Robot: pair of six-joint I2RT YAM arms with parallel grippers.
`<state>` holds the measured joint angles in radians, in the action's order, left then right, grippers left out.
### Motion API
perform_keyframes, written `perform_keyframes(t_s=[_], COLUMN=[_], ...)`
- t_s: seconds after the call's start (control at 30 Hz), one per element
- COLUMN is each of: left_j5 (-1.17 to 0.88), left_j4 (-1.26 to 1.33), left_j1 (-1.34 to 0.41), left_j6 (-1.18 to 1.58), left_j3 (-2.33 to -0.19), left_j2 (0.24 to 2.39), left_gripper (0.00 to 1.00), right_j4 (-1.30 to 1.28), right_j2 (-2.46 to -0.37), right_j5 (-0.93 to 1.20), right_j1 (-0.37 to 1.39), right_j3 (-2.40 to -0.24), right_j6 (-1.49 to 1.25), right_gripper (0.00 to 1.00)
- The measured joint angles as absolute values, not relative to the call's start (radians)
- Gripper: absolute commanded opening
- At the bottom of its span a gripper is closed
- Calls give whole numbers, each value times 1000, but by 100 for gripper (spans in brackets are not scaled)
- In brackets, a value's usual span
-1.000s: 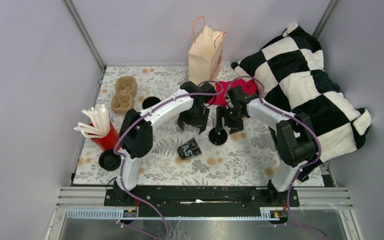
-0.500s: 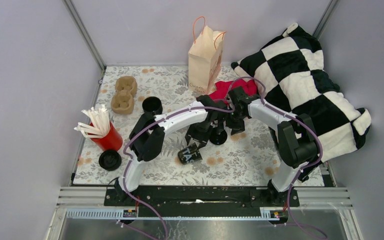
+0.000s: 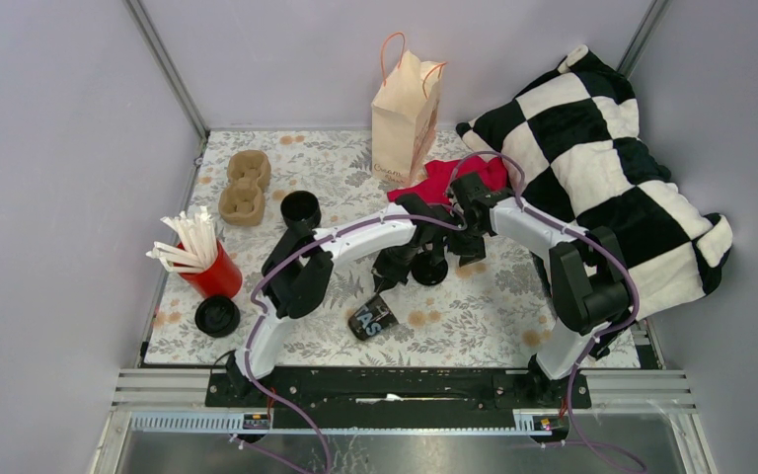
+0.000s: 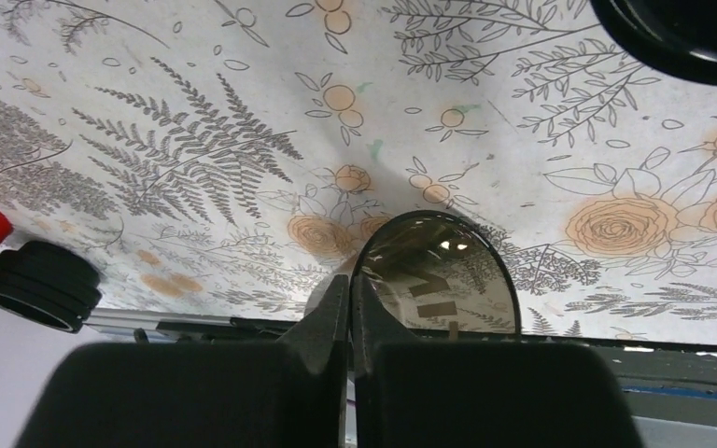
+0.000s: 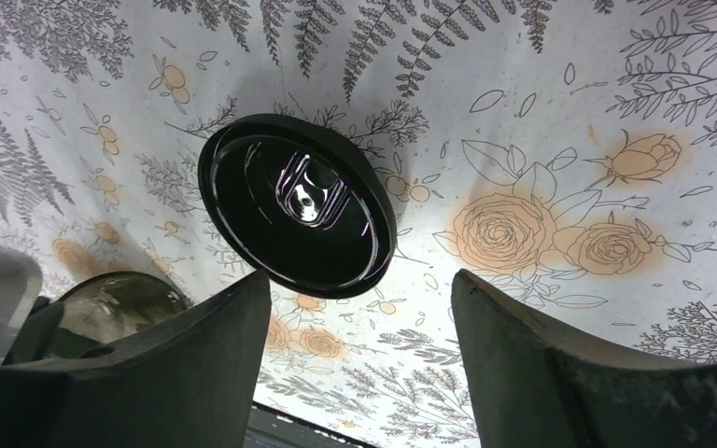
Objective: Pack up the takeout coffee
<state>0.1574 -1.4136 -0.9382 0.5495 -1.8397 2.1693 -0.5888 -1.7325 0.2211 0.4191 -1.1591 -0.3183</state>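
Note:
I need to lower my right gripper next over the lid's rim on the side away from the cup, with one finger inside and one outside, because the lid's hollow faces up.
The takeout coffee cup (image 3: 373,318) is black with pale lettering and has no lid on. It lies on its side on the floral cloth, its base toward the near edge. In the left wrist view its open mouth (image 4: 439,271) faces the camera. My left gripper (image 4: 350,289) (image 3: 387,286) is shut on the cup's rim wall, one finger inside the mouth and one outside. A round black lid (image 5: 297,201) (image 3: 431,269) lies flat just beyond. My right gripper (image 5: 359,289) (image 3: 451,259) hangs open over the lid's near edge, holding nothing.
A paper bag (image 3: 407,114) stands at the back with red cloth (image 3: 454,178) beside it. A second black cup (image 3: 300,207), a cardboard tray (image 3: 244,188), a red cup of straws (image 3: 212,272) and another lid (image 3: 217,316) sit left. A checkered pillow (image 3: 602,168) fills the right.
My left gripper swung right and toward the near edge, then shut on the cup's rim. The cup slid toward the near edge. The right gripper barely moved.

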Motion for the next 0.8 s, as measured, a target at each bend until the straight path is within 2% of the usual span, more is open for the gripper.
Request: perform_keyframes(t_s=[0.17,0.37,0.43,0.63,0.73,0.8], left_j5=[189,218,205,176,167,165], left_j4=[-1444,-1378,-1261,-809,-564,-403], left_j1=[-933,-881,-834,-675,-685,-693], left_j6=[563,592,606,641,645,645], left_j3=[-1879,-1845,-1742,-1234,-997,-862], left_j2=[2164,1999,1845,1366,1250,1207], left_gripper=[0,0,0,0,0,0], right_j4=[-576,-519,-502,-474,-460,-440], right_j2=[-1732,-1740,-1757,-1821,-1819,-1817], right_j5=[163,103,90,57,42,27], right_j1=[454,484,488,494,497,497], right_j3=[-1156,-1142,-1135,-1134,-1132,-1124], right_j6=[-315,-338,-348,-372,-380,-382], right_gripper=[61,58,55,42,30,17])
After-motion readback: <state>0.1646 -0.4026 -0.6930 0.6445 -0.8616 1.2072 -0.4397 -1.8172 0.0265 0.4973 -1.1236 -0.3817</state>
